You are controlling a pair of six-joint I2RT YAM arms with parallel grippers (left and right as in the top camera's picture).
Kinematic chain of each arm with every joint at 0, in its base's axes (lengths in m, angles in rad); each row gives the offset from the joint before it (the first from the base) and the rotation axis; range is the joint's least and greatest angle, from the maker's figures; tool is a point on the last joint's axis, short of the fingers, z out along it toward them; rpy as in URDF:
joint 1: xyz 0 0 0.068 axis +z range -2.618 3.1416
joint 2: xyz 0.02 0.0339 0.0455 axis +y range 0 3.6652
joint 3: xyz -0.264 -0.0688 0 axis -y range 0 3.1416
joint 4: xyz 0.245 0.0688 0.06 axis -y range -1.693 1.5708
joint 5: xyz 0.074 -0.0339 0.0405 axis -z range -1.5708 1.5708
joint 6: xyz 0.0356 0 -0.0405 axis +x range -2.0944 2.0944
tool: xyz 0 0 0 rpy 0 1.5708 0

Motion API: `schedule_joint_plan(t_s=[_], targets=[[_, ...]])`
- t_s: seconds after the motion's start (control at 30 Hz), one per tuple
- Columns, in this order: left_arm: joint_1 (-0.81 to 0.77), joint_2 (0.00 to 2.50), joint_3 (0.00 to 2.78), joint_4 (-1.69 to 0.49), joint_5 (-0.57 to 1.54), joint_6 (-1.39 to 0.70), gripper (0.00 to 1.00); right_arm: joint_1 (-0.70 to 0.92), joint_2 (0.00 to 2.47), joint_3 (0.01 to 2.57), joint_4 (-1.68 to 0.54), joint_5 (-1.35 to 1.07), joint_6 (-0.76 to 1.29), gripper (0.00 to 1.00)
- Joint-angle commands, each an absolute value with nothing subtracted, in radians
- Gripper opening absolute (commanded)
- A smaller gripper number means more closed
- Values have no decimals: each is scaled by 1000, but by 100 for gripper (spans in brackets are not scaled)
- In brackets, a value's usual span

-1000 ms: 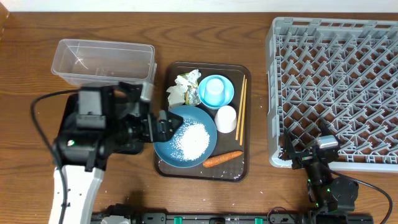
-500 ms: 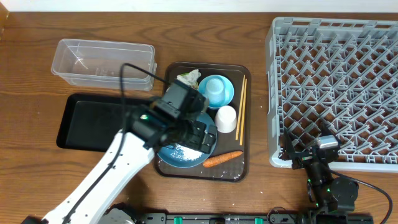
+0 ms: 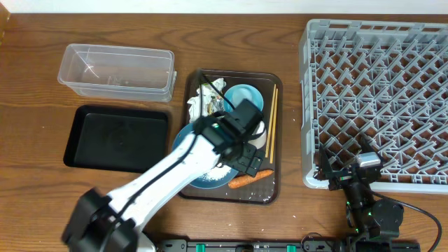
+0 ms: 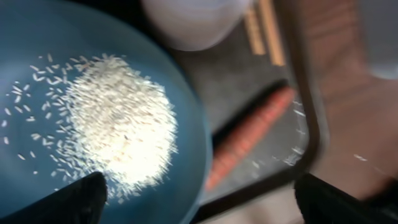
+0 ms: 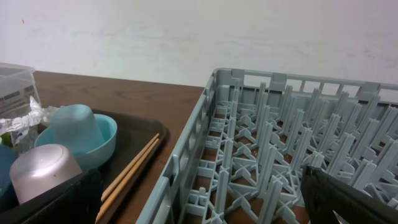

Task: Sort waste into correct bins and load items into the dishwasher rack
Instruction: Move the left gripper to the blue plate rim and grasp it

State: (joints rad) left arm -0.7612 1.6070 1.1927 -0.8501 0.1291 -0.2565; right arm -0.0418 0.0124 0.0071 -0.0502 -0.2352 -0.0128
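The bowl's edge already runs between the left gripper's open fingers, so the left gripper will next come down onto the bowl's rim beside the carrot, with one finger's end inside the bowl, and close.
My left gripper (image 3: 250, 166) hangs open over the right rim of the large dark-blue bowl (image 3: 210, 179). In the left wrist view the gripper (image 4: 208, 204) straddles the bowl's edge, with the rice pile (image 4: 118, 124) to the left and the orange carrot (image 4: 249, 140) to the right on the tray floor. The whitish cup (image 3: 255, 134), chopsticks (image 3: 273, 112), pale-blue bowl (image 3: 241, 98) and crumpled wrappers (image 3: 204, 103) lie beyond. My right gripper (image 3: 348, 176) stands open and holds nothing at the grey rack's (image 3: 378, 98) front-left corner.
The dishes and waste sit on a dark-brown serving tray (image 3: 274, 190). A clear tub (image 3: 115, 70) and a black tray (image 3: 115, 136) lie to its left. In the right wrist view the rack wall (image 5: 186, 155) rises just beside the chopsticks (image 5: 127, 174).
My left arm has swung right, from over the black tray across the dark-blue bowl to its right rim by the carrot. The right arm has not moved.
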Motion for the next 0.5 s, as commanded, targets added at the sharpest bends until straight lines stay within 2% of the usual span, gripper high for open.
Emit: schedule_joint_plan(t_s=[0.0,0.13,0.43,0.47], targets=[[-760,1663,1196,-826,33,-298,94,-60,6,6,-55,-236,-28,99],[-761,1736,1196,-790,33,-316,82,-60,6,6,-55,-236,-28,99],[-766,1807,1196,-794,41,-369,69,-59,6,6,-55,-236,-28,99],[-767,1807,1196,-794,41,-371,65,-59,6,6,-55,-236,-27,99]])
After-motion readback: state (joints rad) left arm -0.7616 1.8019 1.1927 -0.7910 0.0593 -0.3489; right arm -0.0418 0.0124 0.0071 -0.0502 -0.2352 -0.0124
